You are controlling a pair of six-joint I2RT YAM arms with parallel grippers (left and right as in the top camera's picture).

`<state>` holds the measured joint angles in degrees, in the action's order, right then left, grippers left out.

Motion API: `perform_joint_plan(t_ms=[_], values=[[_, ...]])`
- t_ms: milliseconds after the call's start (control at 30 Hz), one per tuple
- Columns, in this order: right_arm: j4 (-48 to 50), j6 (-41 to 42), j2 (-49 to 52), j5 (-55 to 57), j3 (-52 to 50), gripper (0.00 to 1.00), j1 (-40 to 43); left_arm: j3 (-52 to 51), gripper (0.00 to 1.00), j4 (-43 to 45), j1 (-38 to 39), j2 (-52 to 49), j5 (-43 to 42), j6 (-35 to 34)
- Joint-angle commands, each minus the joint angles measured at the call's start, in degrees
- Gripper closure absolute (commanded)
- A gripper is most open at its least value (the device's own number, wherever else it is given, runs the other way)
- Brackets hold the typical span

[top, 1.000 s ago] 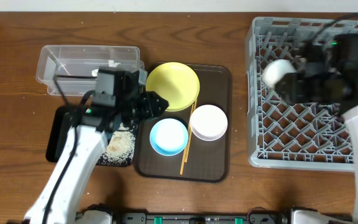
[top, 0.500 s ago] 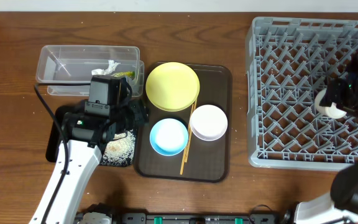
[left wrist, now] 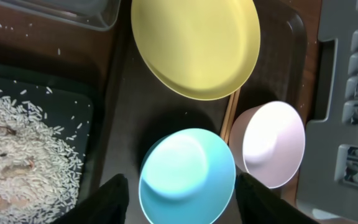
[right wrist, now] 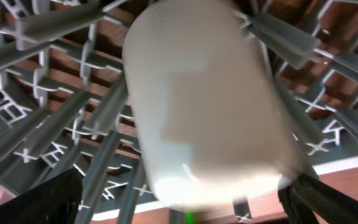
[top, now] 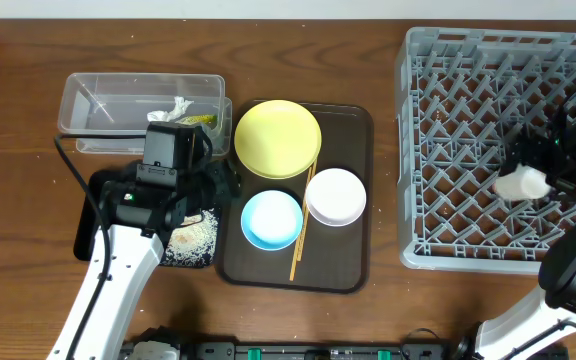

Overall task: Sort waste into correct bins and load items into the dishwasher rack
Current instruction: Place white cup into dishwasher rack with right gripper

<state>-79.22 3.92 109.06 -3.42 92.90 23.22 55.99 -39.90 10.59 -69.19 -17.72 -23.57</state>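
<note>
The small white cup (top: 521, 184) is lying on the rack, so my right gripper will next go up and then come down onto the white bowl's rim on the side toward the rack.
My right gripper (top: 540, 168) (right wrist: 188, 202) is open over the right part of the grey dishwasher rack (top: 468, 150) (right wrist: 42, 124). The small white cup (top: 521, 184) (right wrist: 210, 106) lies blurred between its spread fingers, on the rack's lattice. My left gripper (top: 223, 185) (left wrist: 182, 199) is open and empty to the left of the light blue bowl (top: 271, 219) (left wrist: 187, 174). The yellow plate (top: 278, 138) (left wrist: 197, 43), white bowl (top: 335, 196) (left wrist: 273, 142) and chopsticks (top: 300, 240) (left wrist: 230, 115) rest on the brown serving tray (top: 348, 270).
The clear tub (top: 108, 100) at the back left holds the white tissue (top: 180, 106) and the wrapper (top: 200, 120). The black tray (top: 93, 215) beside the serving tray holds rice scraps (top: 193, 235) (left wrist: 23, 149). My left arm lies over it.
My right gripper carried the cup from the rack's upper left to its right side, and the cup now sits lower. My left gripper drew back left from the plate.
</note>
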Motion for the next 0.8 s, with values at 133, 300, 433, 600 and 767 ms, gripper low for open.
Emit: perform_joint_plan(t_ms=[133,300,433,600,767], values=[[0.0,0.0,-3.6,-4.0,3.3,0.05,0.2,0.5,0.41,-3.8,-0.2,-0.1,4.9,0.9],[2.7,-4.5,-8.5,-14.9,6.9,0.11,-2.6,0.5,0.40,-7.5,-0.2,-1.0,8.5,0.9],[5.4,-10.8,-12.3,-23.1,6.9,0.12,-8.4,0.4,0.40,-7.9,-0.2,-1.6,8.6,0.8],[6.5,-14.5,-12.2,-23.3,6.2,0.13,-19.5,0.3,0.40,-8.9,-0.2,-1.7,12.1,-2.3],[7.0,-14.7,-10.3,-18.4,4.2,0.13,-30.9,0.0,0.39,-11.1,-0.2,-1.7,15.3,-4.8]])
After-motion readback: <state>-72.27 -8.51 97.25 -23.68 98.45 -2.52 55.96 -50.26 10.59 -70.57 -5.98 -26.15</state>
